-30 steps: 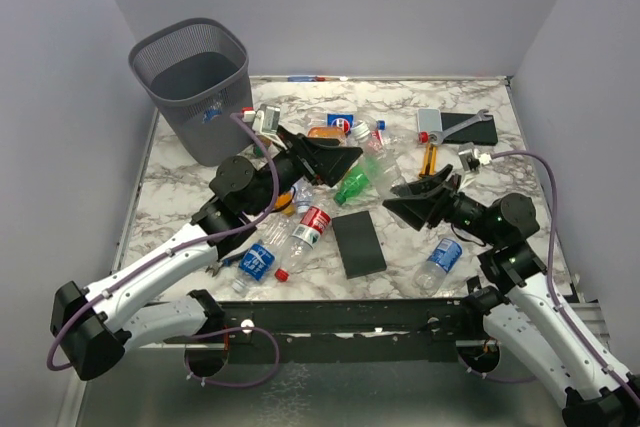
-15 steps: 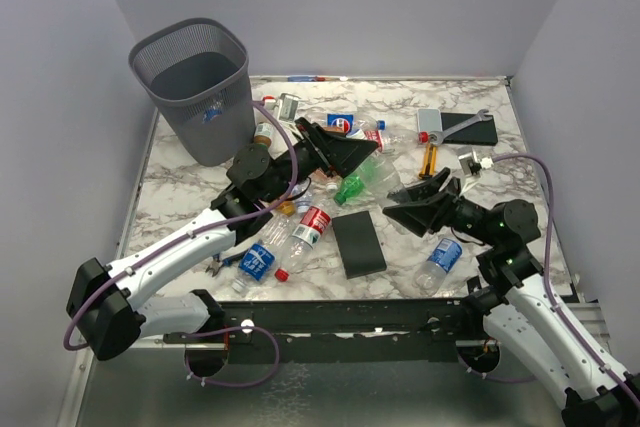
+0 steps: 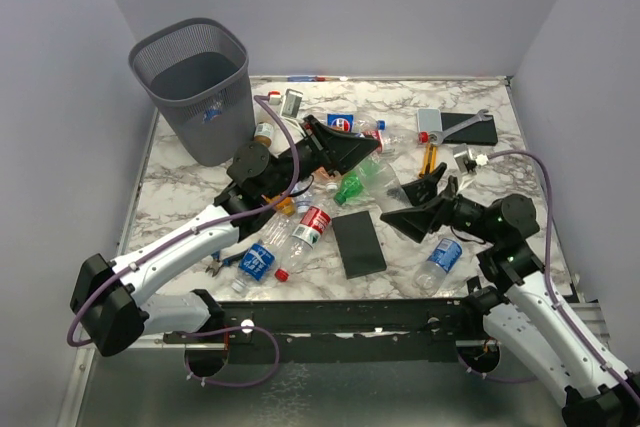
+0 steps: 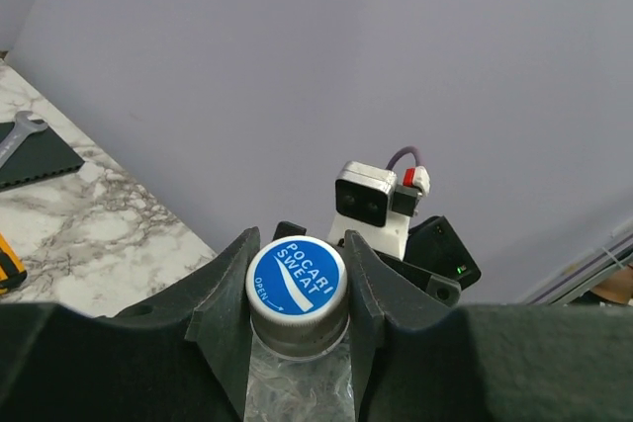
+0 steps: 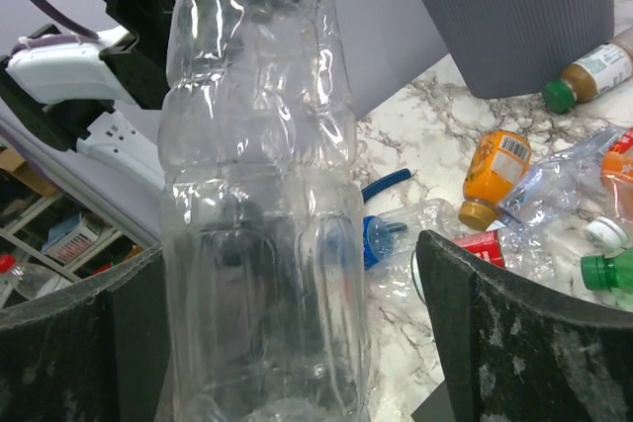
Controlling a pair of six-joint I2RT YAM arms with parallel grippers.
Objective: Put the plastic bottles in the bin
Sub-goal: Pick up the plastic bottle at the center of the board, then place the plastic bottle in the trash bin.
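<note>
The left gripper swings to the left in the top view, over the bin's opening [image 3: 190,65], and releases the bottle next, since my right gripper is open around it.
A clear plastic bottle [image 3: 386,175] with a blue cap [image 4: 296,278] hangs above the table between my two grippers. My left gripper [image 4: 297,279] is shut on its cap and neck, cap end facing the camera. In the right wrist view the bottle's body [image 5: 262,195] stands between the fingers of my right gripper [image 5: 297,343], which is open, with a gap on the right side. Several more bottles lie on the marble: a green one [image 3: 350,187], a red-labelled one [image 3: 313,222], a blue-labelled one [image 3: 257,259]. The grey mesh bin [image 3: 205,117] stands at the back left.
A black slab [image 3: 358,242] lies at the front centre, another [image 3: 470,129] with a wrench at the back right. An orange utility knife [image 3: 430,159] lies near it. One bottle [image 3: 438,259] lies by the right arm. An orange bottle [image 5: 495,170] lies below the bin [image 5: 514,17].
My left gripper moved right to the clear bottle and closed on its cap. My right gripper, which held the bottle, has opened its jaws.
</note>
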